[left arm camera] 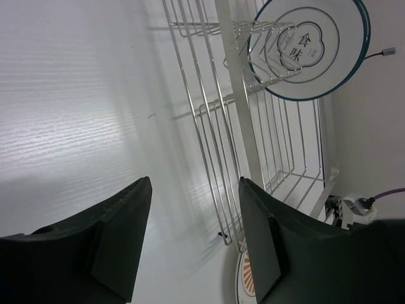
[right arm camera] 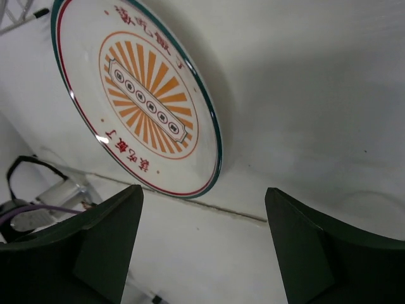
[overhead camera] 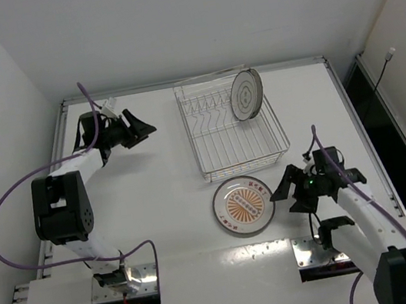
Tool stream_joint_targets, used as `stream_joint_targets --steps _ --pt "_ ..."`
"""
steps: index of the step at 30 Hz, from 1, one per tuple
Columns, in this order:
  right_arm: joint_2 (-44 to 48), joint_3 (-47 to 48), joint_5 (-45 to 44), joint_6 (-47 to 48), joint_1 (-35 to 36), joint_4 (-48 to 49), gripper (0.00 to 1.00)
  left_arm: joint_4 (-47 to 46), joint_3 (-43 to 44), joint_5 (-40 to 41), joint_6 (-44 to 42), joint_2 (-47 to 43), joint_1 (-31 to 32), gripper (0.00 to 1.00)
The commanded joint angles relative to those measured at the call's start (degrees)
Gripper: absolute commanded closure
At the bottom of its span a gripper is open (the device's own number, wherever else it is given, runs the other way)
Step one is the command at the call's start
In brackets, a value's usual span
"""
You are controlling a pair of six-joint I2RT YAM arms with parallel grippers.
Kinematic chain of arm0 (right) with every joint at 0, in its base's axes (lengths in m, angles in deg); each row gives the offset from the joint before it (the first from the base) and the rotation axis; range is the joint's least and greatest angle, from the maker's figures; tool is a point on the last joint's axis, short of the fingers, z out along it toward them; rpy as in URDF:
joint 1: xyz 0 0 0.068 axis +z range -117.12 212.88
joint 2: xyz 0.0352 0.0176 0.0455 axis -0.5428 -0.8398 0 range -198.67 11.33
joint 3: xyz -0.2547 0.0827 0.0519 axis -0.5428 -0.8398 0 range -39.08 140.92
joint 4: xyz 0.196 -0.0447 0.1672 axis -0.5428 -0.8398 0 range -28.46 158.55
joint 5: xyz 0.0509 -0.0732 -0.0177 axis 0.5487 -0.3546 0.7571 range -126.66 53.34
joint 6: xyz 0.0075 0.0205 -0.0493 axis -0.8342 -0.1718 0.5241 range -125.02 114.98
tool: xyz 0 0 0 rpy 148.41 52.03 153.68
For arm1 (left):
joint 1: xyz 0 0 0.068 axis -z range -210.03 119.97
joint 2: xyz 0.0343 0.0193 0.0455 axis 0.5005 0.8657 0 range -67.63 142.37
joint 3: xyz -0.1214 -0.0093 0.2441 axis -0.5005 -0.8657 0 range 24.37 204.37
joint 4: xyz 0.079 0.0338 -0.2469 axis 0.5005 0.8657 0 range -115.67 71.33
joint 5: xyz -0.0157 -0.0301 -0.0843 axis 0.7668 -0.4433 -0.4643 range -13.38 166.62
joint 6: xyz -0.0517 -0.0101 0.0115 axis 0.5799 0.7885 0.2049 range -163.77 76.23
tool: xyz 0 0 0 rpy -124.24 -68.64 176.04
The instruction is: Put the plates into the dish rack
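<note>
The orange sunburst plate lies flat just beyond my open fingers. My right gripper should go down toward it and close across its nearest rim point(overhead camera: 271, 203) point(right arm camera: 209, 182).
The chrome wire dish rack point(overhead camera: 234, 140) stands at the table's middle back. A white plate with grey rings point(overhead camera: 246, 94) stands upright in its far right end; it also shows in the left wrist view point(left arm camera: 308, 47) with the rack point(left arm camera: 212, 126). The orange sunburst plate point(overhead camera: 243, 205) lies flat on the table just in front of the rack. In the right wrist view it point(right arm camera: 142, 95) lies just beyond my jaws. My right gripper point(overhead camera: 280, 184) point(right arm camera: 204, 193) is open and empty at that plate's right edge. My left gripper point(overhead camera: 146, 126) point(left arm camera: 195, 190) is open and empty, left of the rack. The plate with the dark patterned rim is out of view.
A purple cable point(overhead camera: 8, 200) loops off the left arm over the table's left side. Raised rails run along the table's edges point(overhead camera: 351, 104). A seam point(right arm camera: 266, 218) crosses the table near the front. White walls stand close on all sides.
</note>
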Motion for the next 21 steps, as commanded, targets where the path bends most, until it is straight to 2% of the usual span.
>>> stream_joint_targets --steps 1,6,7,12,16,17,21 --pt "-2.95 -2.02 7.05 -4.27 -2.97 7.37 0.26 -1.94 1.91 -0.8 0.59 -0.08 -0.24 0.46" --pt "-16.91 -5.97 10.12 -5.5 -5.6 17.89 0.26 -1.42 1.91 -0.27 -0.03 -0.7 -0.24 0.46" --pt "-22.42 -5.98 10.13 -4.98 -6.39 19.23 0.26 -1.42 1.91 -0.27 -0.03 -1.22 -0.24 0.46" --pt "-31.79 -4.22 10.04 -4.18 -5.78 23.1 0.27 -0.8 1.91 0.26 -0.64 -0.53 -0.24 0.46" --pt "-34.51 -3.7 10.04 -4.18 -5.78 24.25 0.39 -2.47 1.91 -2.28 1.19 0.0 -0.76 0.46" --pt "-34.52 -3.7 9.52 -4.18 -5.78 24.25 0.45 -3.78 1.91 -2.81 2.25 0.0 -0.77 0.46" --pt "-38.2 -1.76 8.9 -4.18 -5.26 25.4 0.6 -5.11 1.38 -4.22 3.49 0.53 -2.0 0.46"
